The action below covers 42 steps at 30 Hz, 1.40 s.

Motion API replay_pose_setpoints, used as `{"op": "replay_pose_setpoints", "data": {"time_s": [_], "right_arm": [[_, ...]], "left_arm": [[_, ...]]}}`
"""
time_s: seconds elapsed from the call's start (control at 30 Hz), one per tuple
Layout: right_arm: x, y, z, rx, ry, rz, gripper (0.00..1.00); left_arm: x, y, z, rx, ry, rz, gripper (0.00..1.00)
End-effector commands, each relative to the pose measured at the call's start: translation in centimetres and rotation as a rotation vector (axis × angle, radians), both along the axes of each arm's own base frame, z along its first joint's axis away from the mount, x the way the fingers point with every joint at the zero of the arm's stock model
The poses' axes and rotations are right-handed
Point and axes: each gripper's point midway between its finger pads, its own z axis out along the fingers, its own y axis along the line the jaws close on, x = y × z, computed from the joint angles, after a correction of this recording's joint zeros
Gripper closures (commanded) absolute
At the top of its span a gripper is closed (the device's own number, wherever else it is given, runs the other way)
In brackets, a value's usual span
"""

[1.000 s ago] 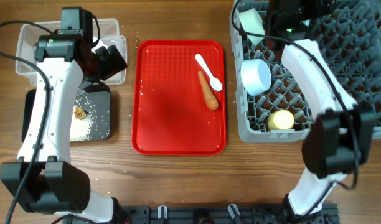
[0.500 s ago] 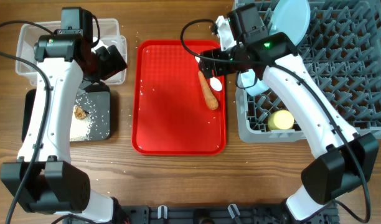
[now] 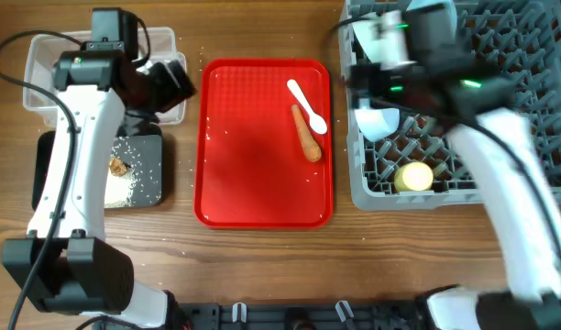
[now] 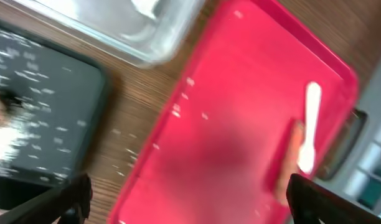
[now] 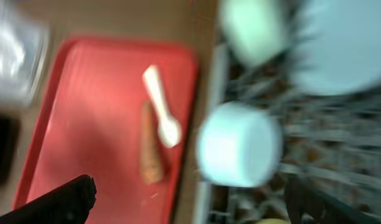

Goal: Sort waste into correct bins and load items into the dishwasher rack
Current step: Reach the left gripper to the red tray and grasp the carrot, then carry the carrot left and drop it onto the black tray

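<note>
The orange carrot (image 3: 306,135) lies below my left gripper, to its right in the overhead view. Next, my left gripper moves across the red tray (image 3: 253,183) and down onto it.
The white spoon (image 3: 308,105) and orange carrot (image 3: 306,135) lie side by side at the right of the flat red tray (image 3: 253,183). Both also show in the left wrist view, the spoon (image 4: 310,124) and the carrot (image 4: 289,162). My left gripper (image 3: 168,82) is open and empty over the right edge of the clear tub (image 3: 42,64). Rice (image 3: 125,188) and a brown scrap (image 3: 116,166) lie in the black tray (image 3: 148,137). My right gripper (image 3: 358,78), blurred, is open and empty over the left edge of the grey rack (image 3: 537,137). The red wrapper is out of view.
The rack holds a light blue bowl (image 5: 240,144), a pale green bowl (image 5: 253,28), a light blue plate (image 5: 346,43) and a yellow cup (image 3: 413,176). Rice grains are scattered on the wooden table beside the tray (image 4: 125,158).
My right arm swung from the rack out over the spoon and carrot, then back over the rack's left edge, empty. My left gripper shifted slightly to the right.
</note>
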Motion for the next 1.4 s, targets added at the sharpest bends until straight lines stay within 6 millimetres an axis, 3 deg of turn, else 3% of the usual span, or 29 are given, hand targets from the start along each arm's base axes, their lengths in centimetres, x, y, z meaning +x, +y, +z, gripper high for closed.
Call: {"op": "replay_pose_setpoints", "data": {"time_s": [0.0, 0.07, 0.13, 0.17, 0.27, 0.33, 0.43, 0.5, 0.53, 0.6, 0.63, 0.7, 0.8, 0.87, 0.97, 1.07, 1.13, 1.2, 1.3, 1.33, 1.37], "right_arm": [[-1.1, -9.1, 5.7, 0.029, -0.153, -0.281, 0.00], [-2.0, -13.3, 6.7, 0.044, -0.176, -0.399, 0.00], [-2.8, -15.5, 6.3, 0.057, -0.150, -0.456, 0.00], [-3.2, -16.2, 5.7, 0.052, -0.120, -0.479, 0.00], [-3.5, -16.2, 5.0, 0.051, -0.092, -0.480, 0.00], [-3.7, -16.1, 4.7, 0.043, -0.075, -0.474, 0.00], [-3.8, -16.1, 4.7, 0.042, -0.074, -0.472, 0.00], [-3.8, -16.1, 4.6, 0.042, -0.072, -0.472, 0.00], [-3.8, -16.1, 4.6, 0.042, -0.072, -0.472, 0.00], [-3.9, -16.1, 4.6, 0.042, -0.069, -0.472, 0.00], [-3.9, -16.1, 4.6, 0.041, -0.067, -0.472, 0.00], [-3.9, -16.1, 4.5, 0.041, -0.066, -0.472, 0.00], [-4.0, -16.1, 4.5, 0.041, -0.061, -0.472, 0.00], [-4.1, -16.1, 4.4, 0.040, -0.056, -0.472, 0.00], [-4.1, -16.1, 4.4, 0.038, -0.057, -0.470, 0.00], [-4.1, -16.1, 4.4, 0.038, -0.058, -0.470, 0.00], [-4.1, -16.1, 4.4, 0.038, -0.059, -0.470, 0.00], [-4.0, -16.1, 4.5, 0.039, -0.062, -0.470, 0.00], [-4.0, -16.1, 4.5, 0.039, -0.061, -0.469, 0.00], [-4.0, -16.1, 4.5, 0.039, -0.061, -0.470, 0.00], [-4.0, -16.1, 4.5, 0.039, -0.061, -0.469, 0.00]], "left_arm": [[-0.6, -6.5, 0.5, -0.079, 0.009, -0.060, 0.01], [-1.3, -10.0, -0.5, -0.029, 0.031, -0.069, 0.04], [-1.7, -14.0, -2.6, 0.033, 0.044, -0.078, 0.05], [-1.8, -17.2, -4.6, 0.049, 0.050, -0.104, 0.05], [-0.9, -21.9, -9.5, 0.062, 0.050, -0.145, 0.04], [0.0, -23.7, -13.9, 0.061, 0.076, -0.181, 0.01], [0.5, -24.2, -16.7, 0.076, 0.089, -0.216, 0.02], [1.0, -24.7, -17.5, 0.077, 0.070, -0.260, 0.05], [1.1, -24.8, -17.9, 0.078, 0.071, -0.261, 0.09], [0.7, -24.5, -18.2, 0.088, 0.089, -0.262, 0.34], [0.3, -24.1, -18.3, 0.105, 0.108, -0.260, 0.50], [-0.7, -22.8, -18.6, 0.161, 0.156, -0.253, 0.64], [-0.8, -22.5, -18.7, 0.174, 0.159, -0.251, 0.77], [-1.3, -21.5, -18.7, 0.212, 0.183, -0.242, 0.94], [-2.2, -19.2, -18.2, 0.249, 0.248, -0.216, 0.96], [-2.2, -16.2, -14.8, 0.242, 0.261, -0.154, 0.96], [-1.8, -14.1, -11.5, 0.217, 0.227, -0.101, 0.96], [-1.2, -10.3, -6.4, 0.172, 0.148, -0.005, 0.96], [-1.0, -6.0, -2.3, 0.135, 0.071, 0.107, 0.96], [-1.1, -2.6, -0.3, 0.120, 0.036, 0.196, 0.96], [-1.3, -0.4, 0.5, 0.117, 0.029, 0.253, 0.96]]}}
